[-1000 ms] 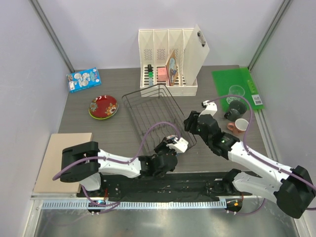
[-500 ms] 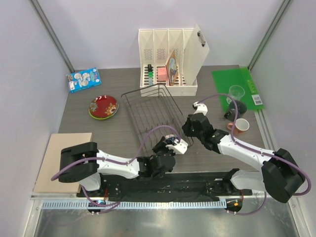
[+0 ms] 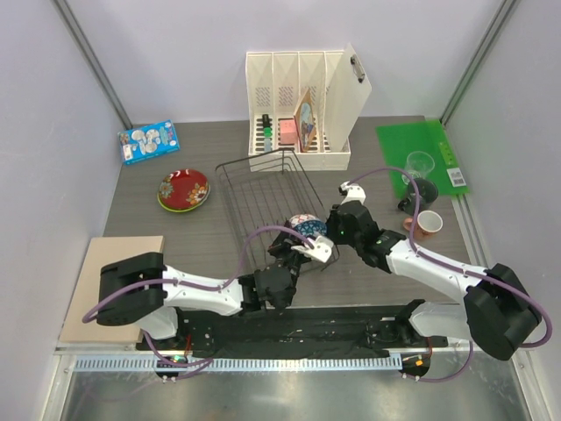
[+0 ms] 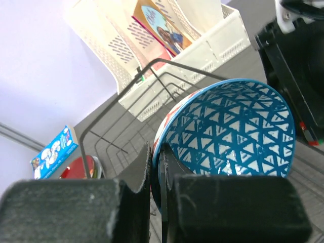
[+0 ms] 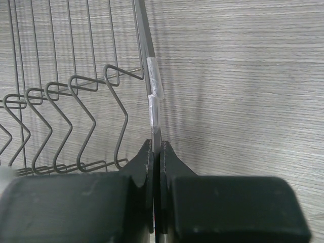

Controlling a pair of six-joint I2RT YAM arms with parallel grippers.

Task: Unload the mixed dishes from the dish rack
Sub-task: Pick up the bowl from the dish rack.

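The bowl rises from the rack [image 3: 263,189] in my left gripper next. It goes to the bare tabletop by the red plate's near edge [image 3: 202,230], comes down and is released.
The dark wire dish rack [image 3: 263,189] sits mid-table. A blue patterned bowl [image 3: 305,223] hangs tilted over its near right corner, and my left gripper [image 3: 296,247] is shut on the rim. In the left wrist view the bowl [image 4: 228,131] fills the right side, its rim pinched in my left gripper [image 4: 156,152]. My right gripper [image 3: 331,230] is shut on the rack's right rim wire [image 5: 144,50], which runs between the jaws of that gripper [image 5: 156,147]. A red floral plate [image 3: 184,189] lies left of the rack. The clear glass [image 3: 420,163], dark grey mug [image 3: 421,190] and pink mug [image 3: 427,223] stand at the right.
A cream file holder [image 3: 302,110] stands behind the rack. A green mat [image 3: 438,140] lies at the back right under the glass. A blue packet [image 3: 147,143] sits at the back left, and a tan board [image 3: 110,285] at the near left edge.
The right gripper went down to the rack's right rim and shut on the wire. The left gripper rose with the bowl, which now shows over the rack's corner.
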